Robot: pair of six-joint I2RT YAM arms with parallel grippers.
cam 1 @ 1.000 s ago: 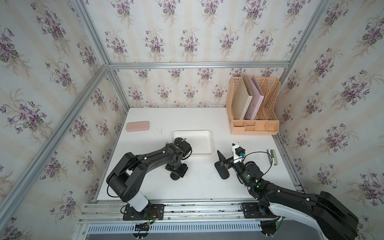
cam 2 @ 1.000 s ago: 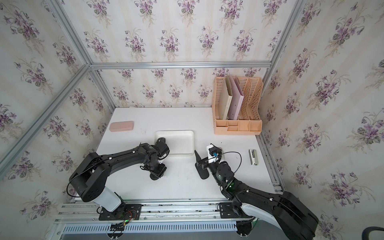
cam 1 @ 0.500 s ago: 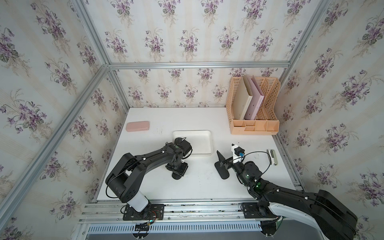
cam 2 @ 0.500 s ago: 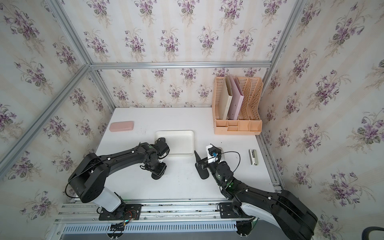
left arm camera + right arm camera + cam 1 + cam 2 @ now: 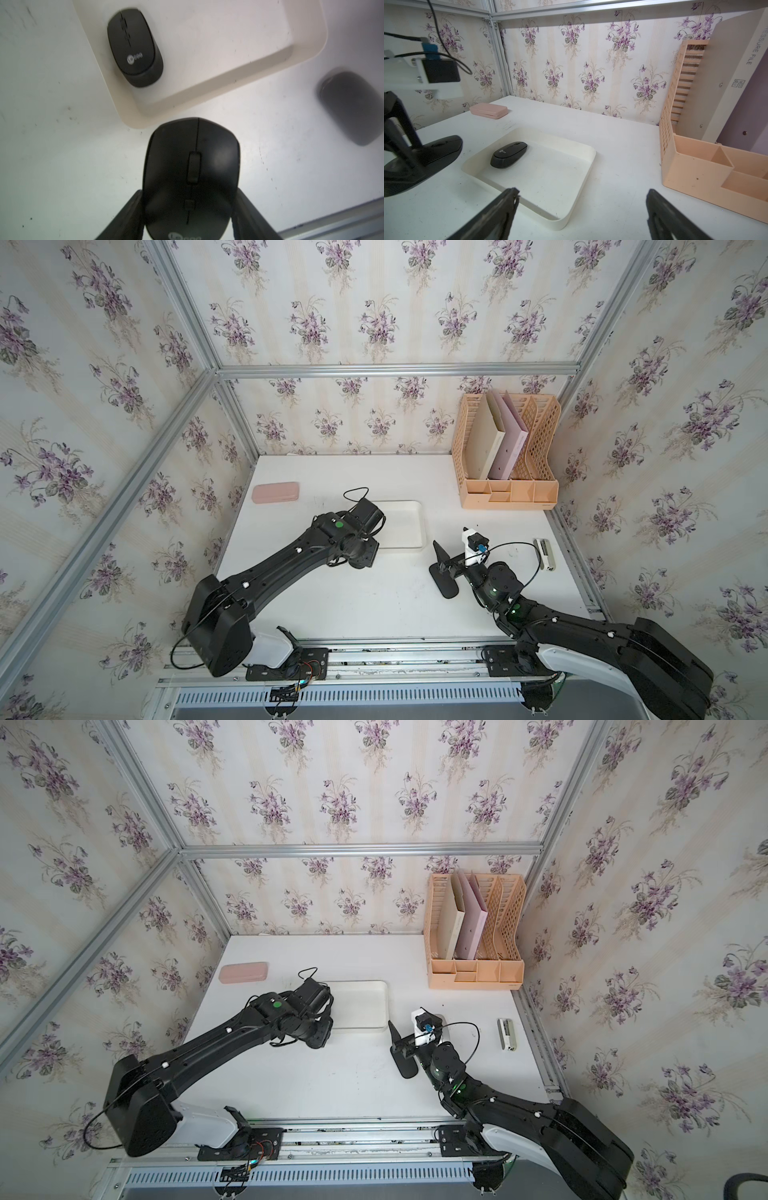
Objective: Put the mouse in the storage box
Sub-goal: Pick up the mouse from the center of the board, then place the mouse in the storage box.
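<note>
My left gripper moves outward over the box's near side and down onto the box's bottom (image 5: pixel 341 1005) (image 5: pixel 187 38) beside the second mouse next to release, since that part is empty.
My left gripper (image 5: pixel 188 192) is shut on a black mouse (image 5: pixel 191 166), its fingers on the mouse's two sides. It holds the mouse just outside the near left corner of the storage box (image 5: pixel 207 83), a shallow white tray (image 5: pixel 409 531). In the top views the left gripper (image 5: pixel 362 558) hides this mouse. A second black mouse (image 5: pixel 508 154) lies inside the box by its left wall. Another black mouse (image 5: pixel 446 587) lies on the table to the right of the box. My right gripper (image 5: pixel 582 207) stands wide open and empty, close beside that mouse.
A peach file rack (image 5: pixel 507 456) with folders stands at the back right. A small pink case (image 5: pixel 275 492) lies at the back left. A small grey stapler-like item (image 5: pixel 544 553) lies by the right edge. The table's metal rail (image 5: pixel 374 649) runs along the front.
My left gripper closed a little on the mouse, then moved with it from the open table toward the box's near left corner. The right arm has stayed put.
</note>
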